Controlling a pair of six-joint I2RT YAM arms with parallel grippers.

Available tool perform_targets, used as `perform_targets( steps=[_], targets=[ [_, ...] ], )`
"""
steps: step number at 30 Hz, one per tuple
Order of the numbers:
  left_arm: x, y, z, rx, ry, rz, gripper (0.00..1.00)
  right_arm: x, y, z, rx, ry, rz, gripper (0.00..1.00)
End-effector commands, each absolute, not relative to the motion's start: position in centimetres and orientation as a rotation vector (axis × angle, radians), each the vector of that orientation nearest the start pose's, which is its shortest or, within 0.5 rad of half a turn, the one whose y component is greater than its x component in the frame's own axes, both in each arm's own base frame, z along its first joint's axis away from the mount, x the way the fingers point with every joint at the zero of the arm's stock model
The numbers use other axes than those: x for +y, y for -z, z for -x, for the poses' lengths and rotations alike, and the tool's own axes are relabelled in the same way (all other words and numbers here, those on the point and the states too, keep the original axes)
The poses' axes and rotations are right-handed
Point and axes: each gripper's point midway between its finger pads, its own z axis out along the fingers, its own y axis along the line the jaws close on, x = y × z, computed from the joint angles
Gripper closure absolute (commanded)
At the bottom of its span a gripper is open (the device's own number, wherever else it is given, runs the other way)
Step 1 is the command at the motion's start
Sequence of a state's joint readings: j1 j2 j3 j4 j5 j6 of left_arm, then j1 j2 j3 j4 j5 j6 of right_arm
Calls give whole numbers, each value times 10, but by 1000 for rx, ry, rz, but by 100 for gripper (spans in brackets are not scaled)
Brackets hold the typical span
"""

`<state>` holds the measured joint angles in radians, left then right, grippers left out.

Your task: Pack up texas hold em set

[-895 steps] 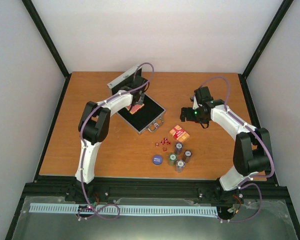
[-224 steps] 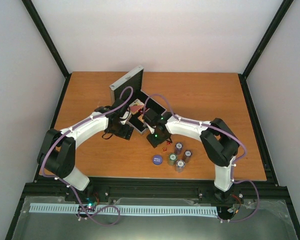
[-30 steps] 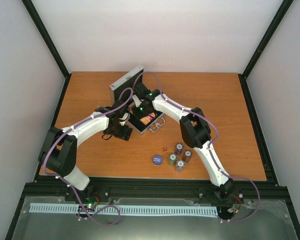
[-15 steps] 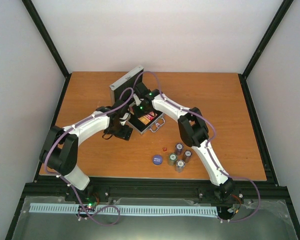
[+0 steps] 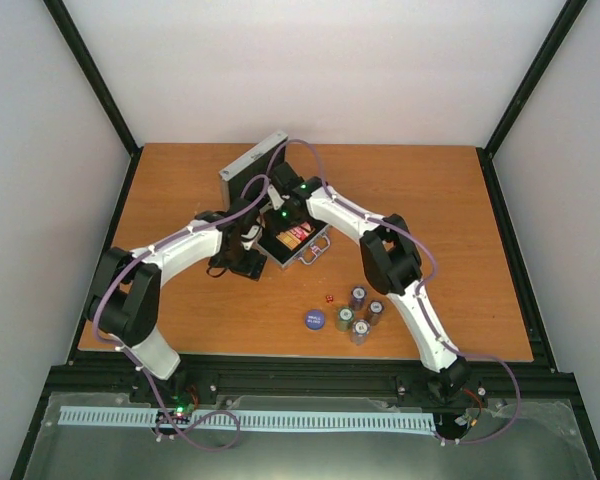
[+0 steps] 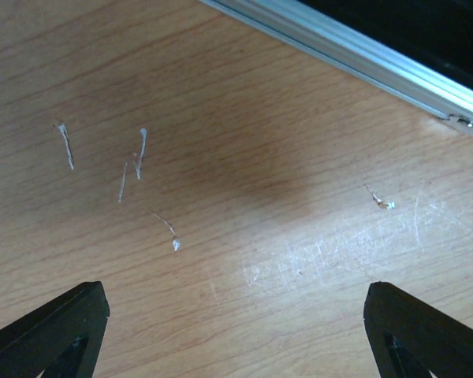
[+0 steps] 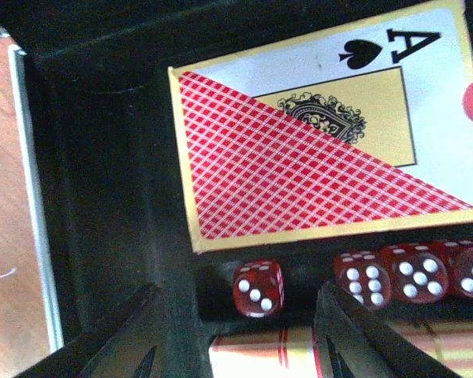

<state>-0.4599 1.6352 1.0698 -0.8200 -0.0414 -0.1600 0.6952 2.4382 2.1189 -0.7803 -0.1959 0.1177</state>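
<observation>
I will next lift my right gripper from the case, move it back and lower it onto one red die (image 5: 329, 298) still on the tabletop near the blue disc.
The silver case (image 5: 298, 258) lies open, its lid (image 5: 252, 160) raised at the back. My right gripper (image 5: 278, 215) hangs inside it, open. In the right wrist view a red die (image 7: 258, 287) rests free in the black lining between the spread fingers (image 7: 118, 339). Three more dice (image 7: 410, 270) lie in a row to its right. A red-orange card deck (image 7: 323, 134) lies above them and another deck (image 7: 260, 350) sits below. My left gripper (image 5: 242, 262) rests open over bare table left of the case. Several chip stacks (image 5: 358, 297), one die (image 5: 329, 298) and the blue disc (image 5: 315, 319) stand on the table.
The left wrist view shows scratched wooden table (image 6: 221, 197) between the wide-spread fingers (image 6: 55, 331), with the case's silver edge (image 6: 355, 59) at the top right. Both arms meet close together at the case. Black frame rails (image 5: 110, 250) border the table.
My right gripper has opened over the case, and the die it carried lies loose in the lining. The left arm has moved from over the case to the bare table left of it.
</observation>
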Motion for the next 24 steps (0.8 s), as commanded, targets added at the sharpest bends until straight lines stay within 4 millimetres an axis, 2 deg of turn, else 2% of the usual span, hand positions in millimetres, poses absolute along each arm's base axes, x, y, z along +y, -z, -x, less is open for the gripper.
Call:
perform_targets(
  steps=[1, 4, 7, 11, 18, 21, 24],
  targets=[
    [-140, -66, -306, 2884, 36, -440, 8, 395, -99, -421, 2541, -543, 862, 48],
    [-141, -68, -309, 2880, 37, -437, 8, 387, -113, -411, 2536, -533, 874, 47],
    [-143, -69, -310, 2880, 48, -431, 8, 371, -116, -398, 2566, -491, 885, 46],
    [-143, -70, -310, 2883, 51, -424, 8, 340, -99, -370, 2647, -400, 905, 47],
    [-143, -70, -313, 2880, 36, -433, 8, 280, -58, -298, 2816, -314, 942, 48],
    [-144, -68, -314, 2883, 41, -432, 8, 266, -49, -275, 2847, -314, 955, 48],
    [-146, -67, -315, 2886, 51, -424, 8, 259, -41, -265, 2872, -307, 951, 49]
  ],
)
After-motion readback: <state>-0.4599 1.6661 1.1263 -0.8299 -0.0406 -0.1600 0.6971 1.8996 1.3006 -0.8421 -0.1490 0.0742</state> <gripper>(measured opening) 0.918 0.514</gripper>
